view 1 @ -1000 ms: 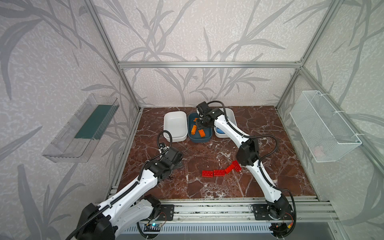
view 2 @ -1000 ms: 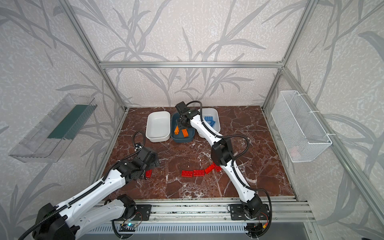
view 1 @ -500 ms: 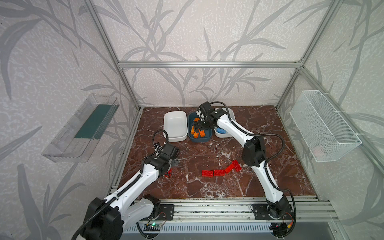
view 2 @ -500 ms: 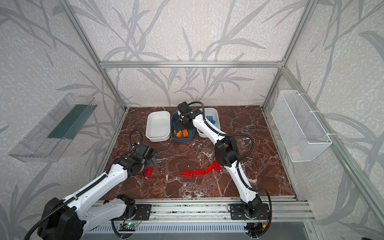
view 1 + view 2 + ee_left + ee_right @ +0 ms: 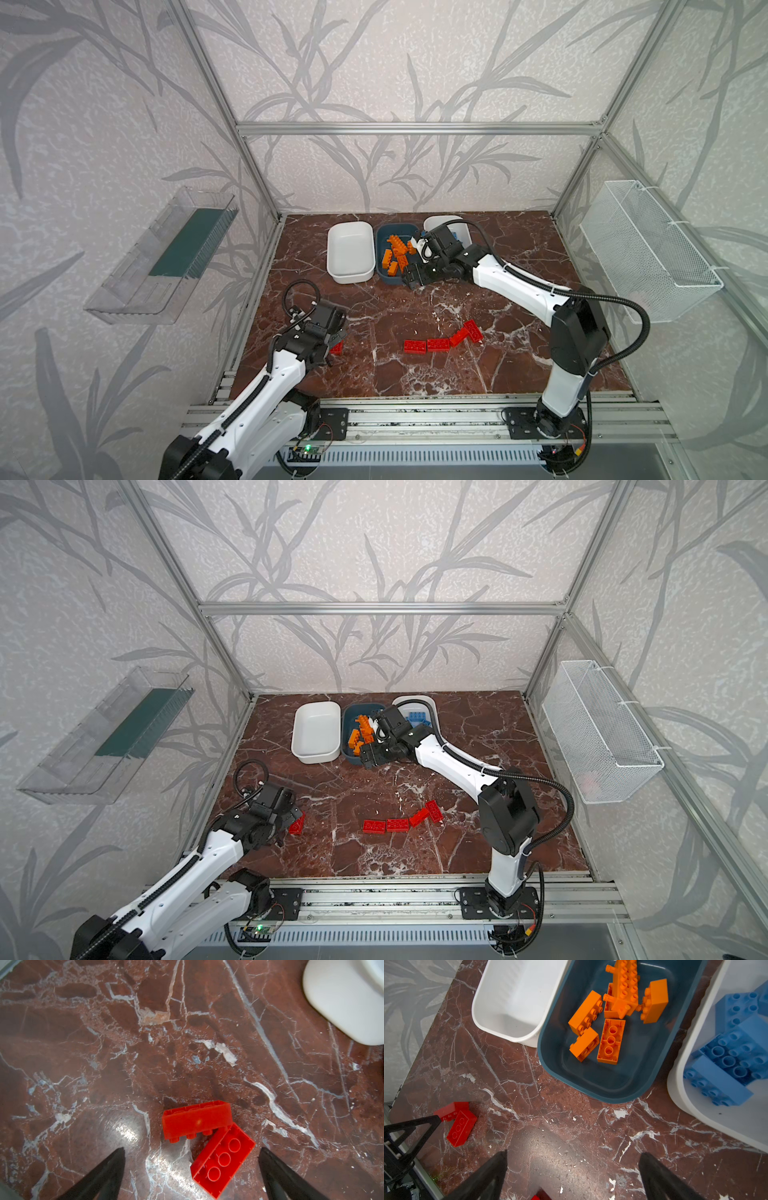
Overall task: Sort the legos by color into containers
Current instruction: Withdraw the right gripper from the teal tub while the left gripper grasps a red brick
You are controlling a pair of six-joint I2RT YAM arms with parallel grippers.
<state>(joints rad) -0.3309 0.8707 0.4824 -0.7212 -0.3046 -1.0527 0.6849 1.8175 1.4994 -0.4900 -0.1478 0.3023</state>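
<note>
My left gripper comes down next onto the red lego on its side (image 5: 197,1120) below the open fingers and closes on the lego's ends, since those ends face the fingers.
Two red legos (image 5: 196,1121) (image 5: 223,1159) lie touching on the marble floor at the front left, one on its side and one studs down. My left gripper (image 5: 191,1150) hangs open just over them, holding nothing; both top views show it (image 5: 332,334) (image 5: 291,812). Several more red legos (image 5: 438,344) form a row mid-floor. Orange legos (image 5: 612,1012) lie in the teal container (image 5: 591,1086), blue legos (image 5: 733,1053) in the right white container (image 5: 685,1103). The left white container (image 5: 508,1022) holds nothing. My right gripper (image 5: 573,1153) is open and empty above the floor by the teal container's front edge (image 5: 409,277).
A clear plastic tray (image 5: 166,257) hangs on the left wall and a white wire mesh basket (image 5: 652,253) on the right wall. Aluminium frame posts and a rail (image 5: 415,409) border the floor.
My right gripper has opened and drawn back from over the teal container to its front edge. My left gripper has shifted slightly, uncovering one of the two red legos.
</note>
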